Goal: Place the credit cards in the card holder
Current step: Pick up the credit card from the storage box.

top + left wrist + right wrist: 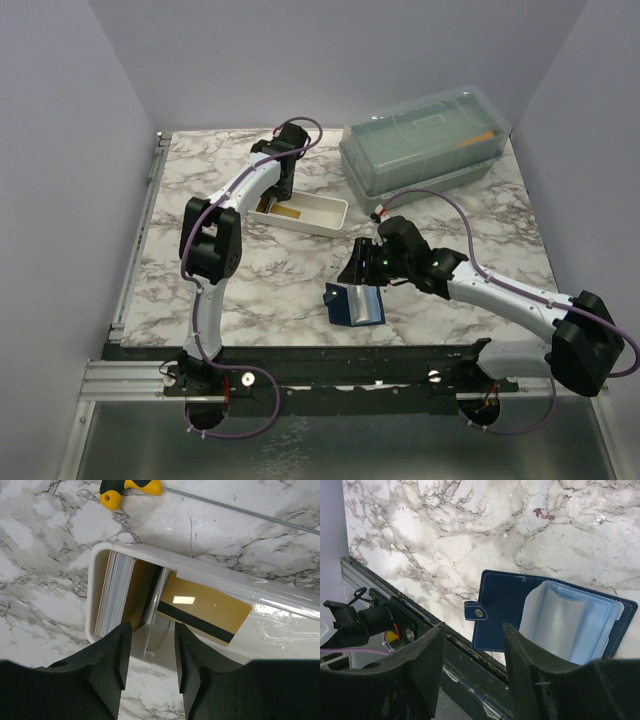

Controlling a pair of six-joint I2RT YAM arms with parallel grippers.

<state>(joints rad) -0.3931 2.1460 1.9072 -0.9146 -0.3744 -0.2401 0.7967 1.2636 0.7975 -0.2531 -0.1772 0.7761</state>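
The card stands apart from the stack [114, 594], so I should next lower my left gripper until one finger is on each side of the thin card's near end [149, 639] below it.
The credit cards are in the white tray [210, 575]: a stack [114, 594] stands on edge at its left end, and a tan card [205, 611] with a black stripe lies flat beside it. My left gripper [150, 662] hovers open just off the tray's near rim, with a card standing on edge between its fingers. From above, it [271, 200] sits at the tray's [322, 207] left end. The navy card holder [502, 605] lies open on the marble near the table's front edge, its pale pocket faces [570, 622] up. Just above and beside the card holder [355, 303] is my right gripper [356, 265], open and empty.
A large translucent green lidded box [425, 140] stands at the back right. A yellow-handled screwdriver [131, 487] lies on the marble beyond the tray. The table's dark front rail [485, 680] runs in front of my right gripper.
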